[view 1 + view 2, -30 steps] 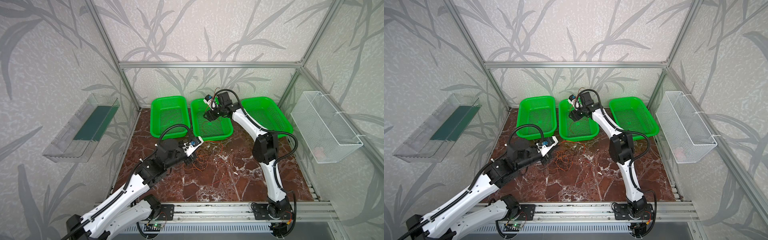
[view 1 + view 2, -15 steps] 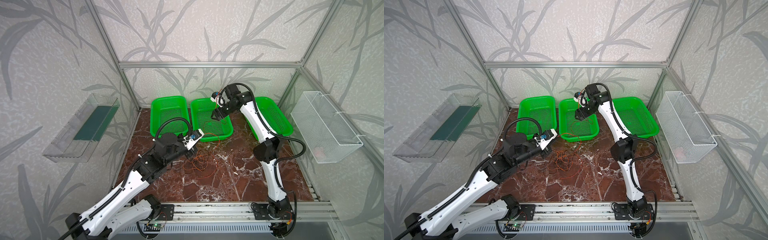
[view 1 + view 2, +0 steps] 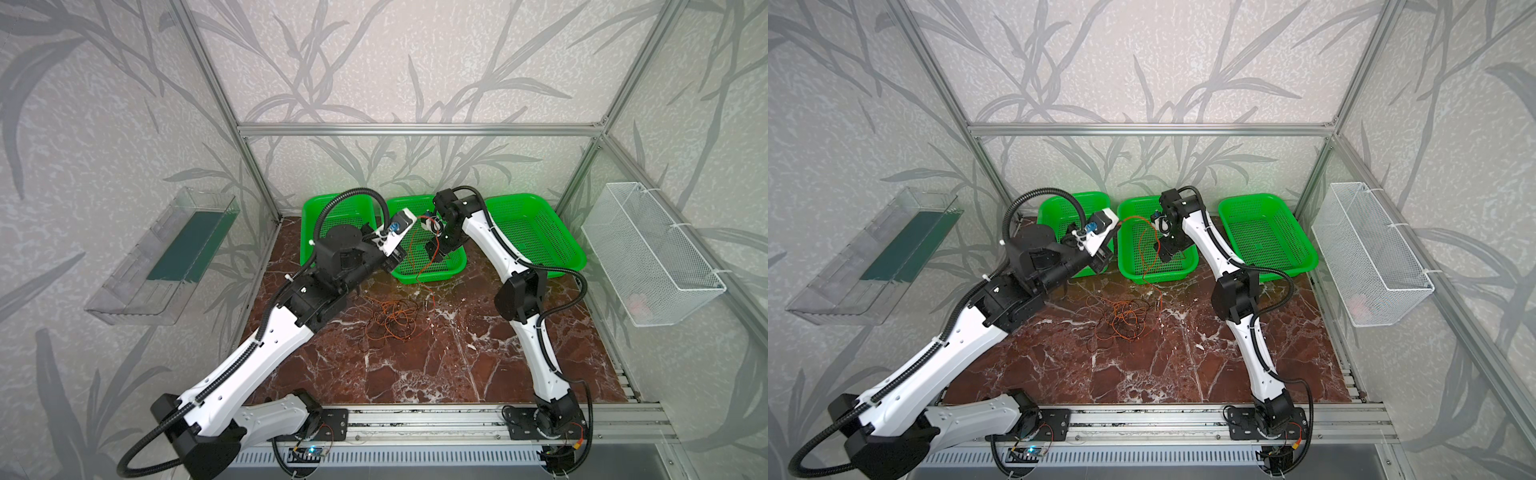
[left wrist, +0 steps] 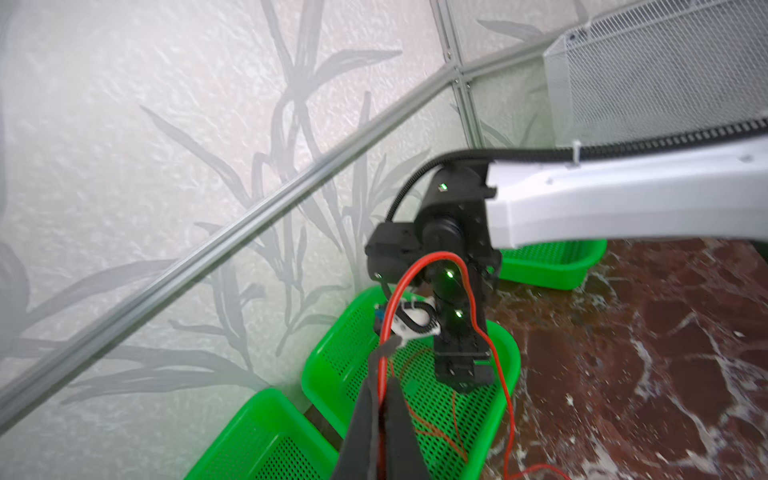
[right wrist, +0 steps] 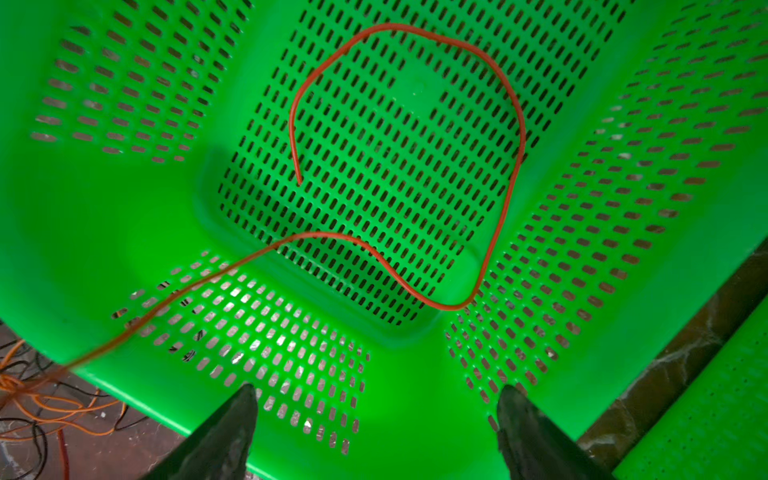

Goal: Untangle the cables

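Observation:
Orange-red cable already curls on the bottom of the middle basket (image 4: 428, 409), so my left gripper needs to move outward over that basket next and go down to release the red cable.
The cables (image 3: 392, 318) lie as a loose orange, red and black tangle on the marble table, in front of the middle green basket (image 3: 453, 266). My left gripper (image 4: 384, 361) is shut on a red cable (image 4: 436, 254). That cable arches up from the fingertips and drops to the table. In a top view the left gripper (image 3: 1116, 227) hangs raised between the left and middle baskets. My right gripper (image 5: 376, 392) is open and empty above the middle basket (image 5: 124, 249). An orange-red cable (image 5: 515, 166) curls on the basket floor, and one end runs over the rim towards the tangle.
A left green basket (image 3: 316, 208) and a right green basket (image 3: 536, 232) flank the middle one along the back wall. A white wire basket (image 3: 648, 257) hangs on the right wall. A clear tray (image 3: 166, 257) is mounted on the left wall.
My left arm has risen and swung towards the baskets, drawing the red cable up. The right gripper has dipped over the middle basket and its jaws have opened wider.

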`<state>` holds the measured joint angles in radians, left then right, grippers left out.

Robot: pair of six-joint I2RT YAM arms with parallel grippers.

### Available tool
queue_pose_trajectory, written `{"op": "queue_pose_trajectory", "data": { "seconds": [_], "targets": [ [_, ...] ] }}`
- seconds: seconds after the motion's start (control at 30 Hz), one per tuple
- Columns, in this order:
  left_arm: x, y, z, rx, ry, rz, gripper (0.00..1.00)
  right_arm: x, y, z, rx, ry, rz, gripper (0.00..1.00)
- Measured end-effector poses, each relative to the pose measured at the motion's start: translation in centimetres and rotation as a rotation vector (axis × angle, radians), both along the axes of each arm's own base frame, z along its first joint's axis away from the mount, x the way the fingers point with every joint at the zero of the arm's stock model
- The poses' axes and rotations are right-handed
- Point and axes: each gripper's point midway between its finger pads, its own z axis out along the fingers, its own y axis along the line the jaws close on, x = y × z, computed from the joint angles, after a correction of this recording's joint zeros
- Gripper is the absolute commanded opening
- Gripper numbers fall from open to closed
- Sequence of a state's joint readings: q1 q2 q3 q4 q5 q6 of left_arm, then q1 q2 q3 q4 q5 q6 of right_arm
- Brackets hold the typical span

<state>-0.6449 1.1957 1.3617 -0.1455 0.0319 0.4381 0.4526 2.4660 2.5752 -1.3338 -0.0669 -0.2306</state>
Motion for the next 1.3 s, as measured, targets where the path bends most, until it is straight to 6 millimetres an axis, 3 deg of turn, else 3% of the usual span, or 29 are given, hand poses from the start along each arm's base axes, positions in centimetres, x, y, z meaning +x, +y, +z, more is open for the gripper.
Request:
{"op": "queue_pose_trajectory", "data": {
  "seconds": [0.13, 0.23, 0.37, 0.47, 0.63, 0.8, 0.97, 1.13, 1.17, 1.23, 1.3],
  "targets": [
    [3.5, 0.2, 4.7, -0.037, -0.083, 0.047, 0.0, -0.3, -0.3, -0.8, -0.018, 0.022, -0.003, 0.89],
    [5.9, 0.5, 6.9, -0.06, -0.123, 0.071, 0.0, -0.4, -0.5, -1.3, -0.023, 0.033, -0.005, 0.89],
    [9.1, 0.6, 8.4, -0.072, -0.156, 0.098, 0.0, -0.4, -0.9, -1.5, -0.024, 0.038, -0.013, 0.89],
    [11.9, 0.9, 7.6, -0.065, -0.149, 0.126, 0.0, 0.0, -1.1, -1.1, -0.012, 0.027, -0.032, 0.89],
    [16.9, 1.7, 2.6, -0.04, -0.057, 0.171, 0.0, 0.6, -3.1, 0.5, 0.034, 0.003, -0.121, 0.89],
    [20.0, 1.9, -3.3, -0.046, 0.06, 0.186, 0.0, 0.5, -5.5, 3.2, 0.071, -0.053, -0.19, 0.9],
    [19.7, 0.4, -9.5, -0.047, 0.184, 0.145, 0.0, -0.9, -5.9, 6.2, 0.113, -0.129, -0.188, 0.89],
    [17.4, -2.7, -15.9, 0.021, 0.309, 0.081, 0.01, -3.7, -6.2, 8.2, 0.165, -0.192, -0.165, 0.88],
    [17.0, -3.4, -16.6, 0.032, 0.323, 0.068, 0.1, -4.3, -6.3, 8.4, 0.175, -0.205, -0.163, 0.88],
    [16.5, -4.6, -18.0, 0.057, 0.346, 0.049, 0.48, -5.5, -6.5, 9.0, 0.2, -0.231, -0.16, 0.87],
    [16.1, -5.5, -19.2, 0.072, 0.376, 0.038, 0.72, -6.6, -6.7, 9.5, 0.223, -0.252, -0.159, 0.87]
  ]
}}
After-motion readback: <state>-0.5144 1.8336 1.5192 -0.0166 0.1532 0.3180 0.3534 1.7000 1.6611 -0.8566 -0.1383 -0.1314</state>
